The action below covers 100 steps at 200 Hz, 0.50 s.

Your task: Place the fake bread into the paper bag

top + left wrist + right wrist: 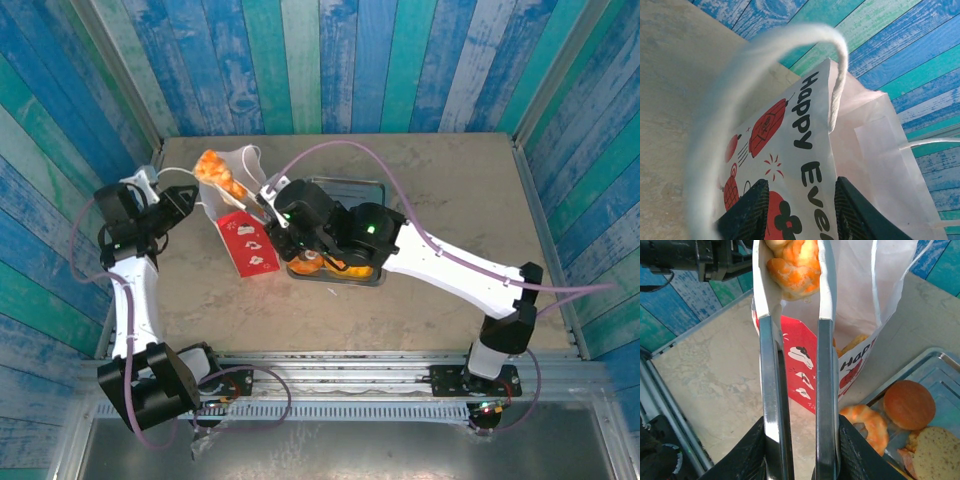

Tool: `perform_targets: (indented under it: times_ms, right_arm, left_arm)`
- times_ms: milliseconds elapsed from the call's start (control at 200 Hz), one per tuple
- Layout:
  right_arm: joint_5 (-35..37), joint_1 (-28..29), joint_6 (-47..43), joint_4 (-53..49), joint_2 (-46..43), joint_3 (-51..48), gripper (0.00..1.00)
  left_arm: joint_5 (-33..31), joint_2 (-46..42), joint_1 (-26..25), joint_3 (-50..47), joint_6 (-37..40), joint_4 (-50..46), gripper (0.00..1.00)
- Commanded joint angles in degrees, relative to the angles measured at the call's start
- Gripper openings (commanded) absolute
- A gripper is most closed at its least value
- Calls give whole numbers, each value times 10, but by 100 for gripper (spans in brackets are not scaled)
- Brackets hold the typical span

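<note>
I should move my right gripper outward next, to bring the croissant over the bag's opening and let it drop from the metal tongs (771, 390).
The white paper bag (247, 243) with red print stands upright on the table, its mouth (240, 160) facing up. My right gripper (801, 455) is shut on the metal tongs (771, 390). The tongs pinch a golden croissant (792, 265) at the bag's mouth (855, 285); from above it is the orange croissant (215, 170). More bread (855, 342) lies inside the bag. My left gripper (801, 212) sits against the bag's printed wall (790, 130), its fingers (747, 212) apart and the wall showing face-on between them. A cord handle (790, 37) loops over it.
A grey metal tray (940, 367) stands right of the bag, holding a ring donut (867, 422), a round bun (909, 404) and a seeded piece (937, 452). My right arm covers most of the tray (345, 184) from above. Striped walls enclose the table.
</note>
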Motion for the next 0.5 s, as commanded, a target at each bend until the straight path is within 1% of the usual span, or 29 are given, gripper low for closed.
perform_targets:
  times_ms: [0,275,496]
  right_arm:
    - [24,4,0,9,16,33,26]
    - [106,0,-25,-34,78,85,29]
    - [144,-14,-37,-73,124,127,30]
  left_arm:
    - [-6,-2,-2,-9,14,13,39]
    - [-5,-7,-2,-15,14,15,39]
    - [-8,-10,-2,-11,16,8,39]
